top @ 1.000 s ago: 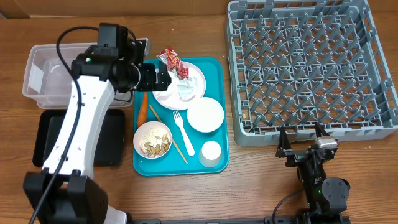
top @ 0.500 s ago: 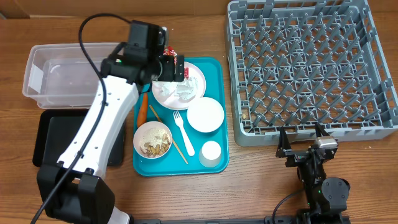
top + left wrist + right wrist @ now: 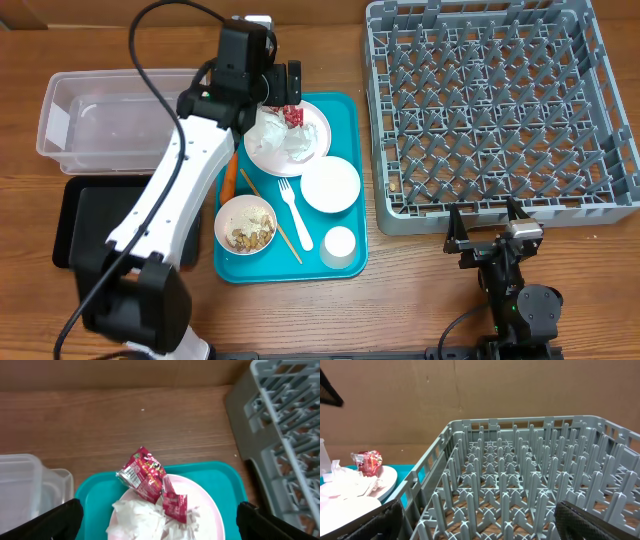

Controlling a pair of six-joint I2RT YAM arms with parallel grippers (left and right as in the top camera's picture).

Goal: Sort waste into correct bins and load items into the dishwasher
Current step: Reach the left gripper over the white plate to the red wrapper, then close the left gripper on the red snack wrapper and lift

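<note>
I will bring my open left gripper down next onto the barcode edge of the red snack wrapper [image 3: 146, 478] below it, because that edge sticks out clear of the napkins.
My left gripper [image 3: 279, 92] hangs open above the back edge of the round white plate [image 3: 312, 148], holding nothing. Between its fingers in the left wrist view lie the red snack wrapper [image 3: 146, 478] and crumpled white napkins [image 3: 139, 519]. On the teal tray [image 3: 350, 108] also sit an empty bowl [image 3: 330, 185], a bowl of beige scraps [image 3: 246, 226], a small cup [image 3: 339, 245], the white fork [image 3: 295, 212], a thin stick [image 3: 272, 218] and the carrot [image 3: 229, 176]. My right gripper [image 3: 490, 226] rests open at the grey dish rack's [image 3: 500, 105] front wall.
The clear tub [image 3: 110, 120] stands left of the teal tray, with the shallow black tray [image 3: 72, 225] in front of it, partly under my left arm. The rack's pegs [image 3: 530, 470] fill the right wrist view.
My left arm has swung right and toward the back, from beside the tub's edge to above the wrapper and napkins on the plate. It stayed open. The right arm has not moved.
</note>
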